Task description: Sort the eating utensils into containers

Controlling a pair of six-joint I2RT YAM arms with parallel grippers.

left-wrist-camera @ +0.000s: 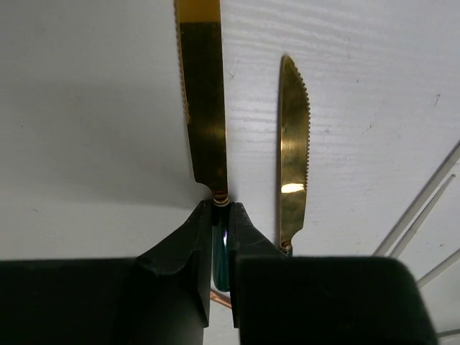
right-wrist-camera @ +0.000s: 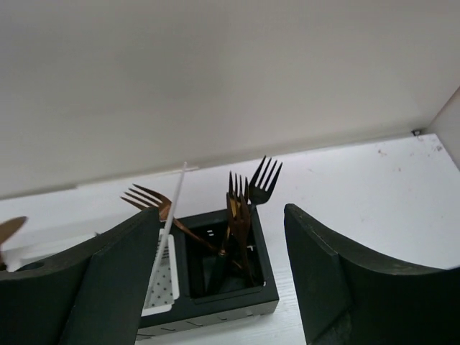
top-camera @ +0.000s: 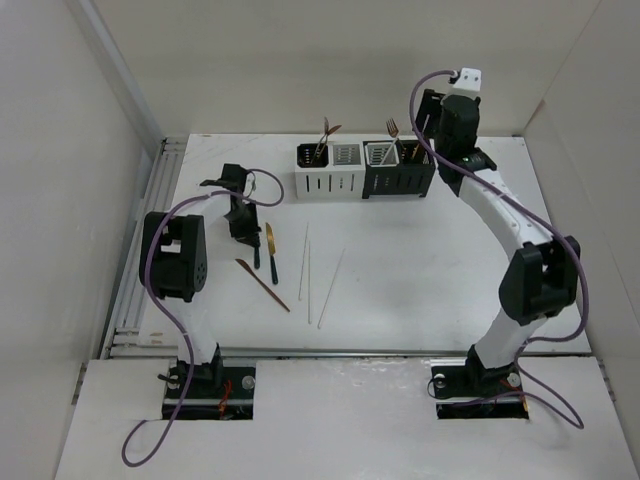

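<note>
Next, my left gripper needs to rise outward, tilting the blade up, lower the dark green handle inside the white containers' section by the black pair and release it, as that's empty.
My left gripper (top-camera: 243, 226) is shut on the dark green handle of a gold knife (left-wrist-camera: 205, 108), low over the table; in the left wrist view its tips (left-wrist-camera: 221, 215) grip just behind the blade. A second gold knife (left-wrist-camera: 293, 151) lies just to the right, apart from it (top-camera: 270, 245). Three white chopsticks (top-camera: 304, 262) and a thin copper utensil (top-camera: 262, 285) lie on the table. My right gripper (right-wrist-camera: 223, 280) is open and empty above the black containers (right-wrist-camera: 215, 305), which hold several forks (right-wrist-camera: 241, 208). The white containers (top-camera: 328, 182) stand left of the black pair (top-camera: 400, 180).
A white chopstick (right-wrist-camera: 171, 208) leans in the white-bottomed compartment beside the forks. The white back wall rises just behind the containers. A raised rail (top-camera: 150, 230) runs along the table's left edge. Purple cables (top-camera: 160, 300) loop off both arms.
</note>
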